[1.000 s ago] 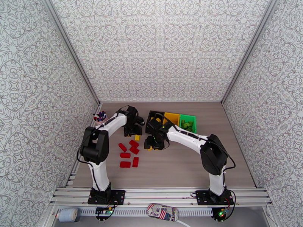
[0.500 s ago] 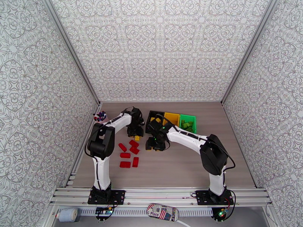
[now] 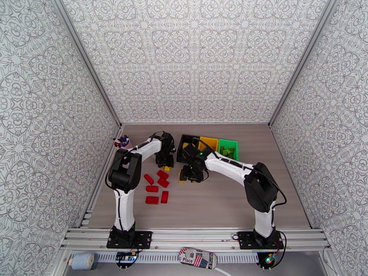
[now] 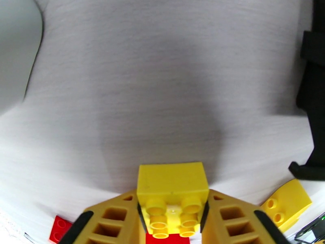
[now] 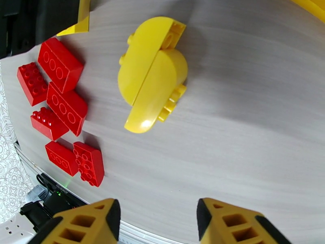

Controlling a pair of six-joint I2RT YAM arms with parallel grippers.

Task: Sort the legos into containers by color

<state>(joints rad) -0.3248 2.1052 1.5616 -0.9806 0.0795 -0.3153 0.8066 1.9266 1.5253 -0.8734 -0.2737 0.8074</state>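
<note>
The robot will raise its left gripper and swing it outward over the black bin (image 3: 186, 140) to release the small yellow lego there, because yellow legos already show inside that bin.
My left gripper (image 3: 165, 164) is shut on a small yellow lego (image 4: 172, 191), which sits between both fingers (image 4: 115, 219) just above the table. A curved yellow lego (image 4: 285, 204) lies to its right. My right gripper (image 5: 156, 222) stands open above the table, with nothing between its fingers. Ahead of it lie two curved yellow legos (image 5: 152, 74), pressed together. Several red legos (image 5: 61, 98) lie in a loose group (image 3: 156, 186) in front of the left gripper. The black bin (image 3: 186, 140), yellow bin (image 3: 210, 143) and green bin (image 3: 228, 149) stand in a row behind the right gripper.
A pink cup with pens (image 3: 122, 142) stands at the back left by the wall. Patterned walls close the table on three sides. Bare tabletop (image 3: 221, 198) stretches in front of the right arm.
The left gripper has lowered over the yellow lego and closed on it. The left arm's elbow has swung towards the right. The right gripper has barely moved.
</note>
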